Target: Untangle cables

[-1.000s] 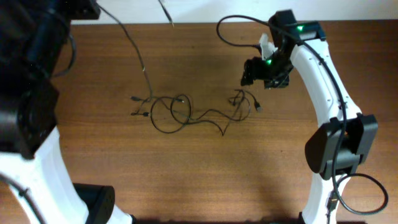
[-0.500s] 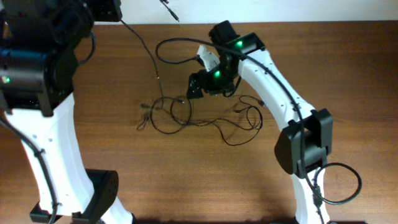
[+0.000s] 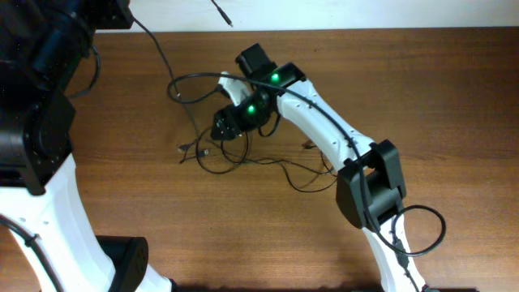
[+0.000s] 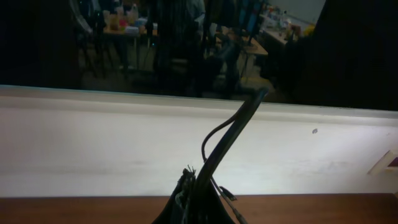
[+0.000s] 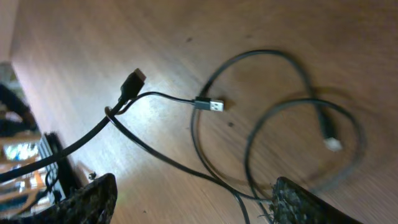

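Observation:
The black cable (image 5: 189,169) crosses between the open fingers of my right gripper, so I will move that gripper down onto it next, slightly to the left in the overhead view.
The cables (image 3: 243,159) lie as loose black loops on the wooden table, from a small bunch with plug ends at the left to strands at the right. My right gripper (image 3: 223,126) hovers open just above the left bunch. In the right wrist view its fingers (image 5: 199,199) straddle the loops (image 5: 261,118), with a silver USB plug (image 5: 208,104), a black plug (image 5: 132,83) and a white plug (image 5: 331,143) in sight. My left gripper (image 3: 122,12) is raised at the far left corner, shut on one thin cord (image 3: 174,61) that runs down to the bunch. The left wrist view (image 4: 196,183) shows this cord rising from the closed fingers.
The right arm's own thick black cable (image 3: 186,81) loops over the table beside the gripper. A white wall ledge (image 4: 93,137) borders the table's far edge. The left arm's base (image 3: 122,259) stands at the front left.
My right arm has swept left from the right-hand strands to above the left bunch. The loops have shifted and spread. The left gripper still holds its cord raised.

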Available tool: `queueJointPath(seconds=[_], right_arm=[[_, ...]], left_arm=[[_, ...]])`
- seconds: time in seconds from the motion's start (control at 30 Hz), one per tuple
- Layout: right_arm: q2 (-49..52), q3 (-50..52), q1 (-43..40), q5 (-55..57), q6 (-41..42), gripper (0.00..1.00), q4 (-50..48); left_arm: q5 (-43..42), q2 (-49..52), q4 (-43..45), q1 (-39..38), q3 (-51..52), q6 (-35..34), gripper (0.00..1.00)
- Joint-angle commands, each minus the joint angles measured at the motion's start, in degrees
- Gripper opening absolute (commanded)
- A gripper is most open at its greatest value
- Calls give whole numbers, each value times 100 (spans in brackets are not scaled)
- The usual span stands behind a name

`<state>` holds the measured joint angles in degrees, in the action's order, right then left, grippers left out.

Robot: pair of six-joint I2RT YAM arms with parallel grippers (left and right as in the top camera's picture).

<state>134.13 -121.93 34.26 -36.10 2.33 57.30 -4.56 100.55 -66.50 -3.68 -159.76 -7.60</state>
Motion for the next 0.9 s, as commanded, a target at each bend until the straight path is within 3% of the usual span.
queueJointPath(seconds=[0.0, 0.33, 0.53, 0.7, 0.87], right_arm=[[308, 26, 61, -426, -411, 78, -37], [599, 516, 219, -968, -660, 73, -553], [599, 754, 337, -616, -431, 42, -1189], [601, 763, 308, -85, -286, 4, -1209], [177, 758, -205, -61, -179, 4, -566]], left_arm=[[-63, -42, -46, 22, -52, -76, 0], [-63, -39, -146, 22, -52, -76, 0], [-63, -39, -184, 22, -52, -74, 0], [-63, -39, -345, 22, -50, -74, 0], [374, 59, -697, 22, -44, -70, 0]])
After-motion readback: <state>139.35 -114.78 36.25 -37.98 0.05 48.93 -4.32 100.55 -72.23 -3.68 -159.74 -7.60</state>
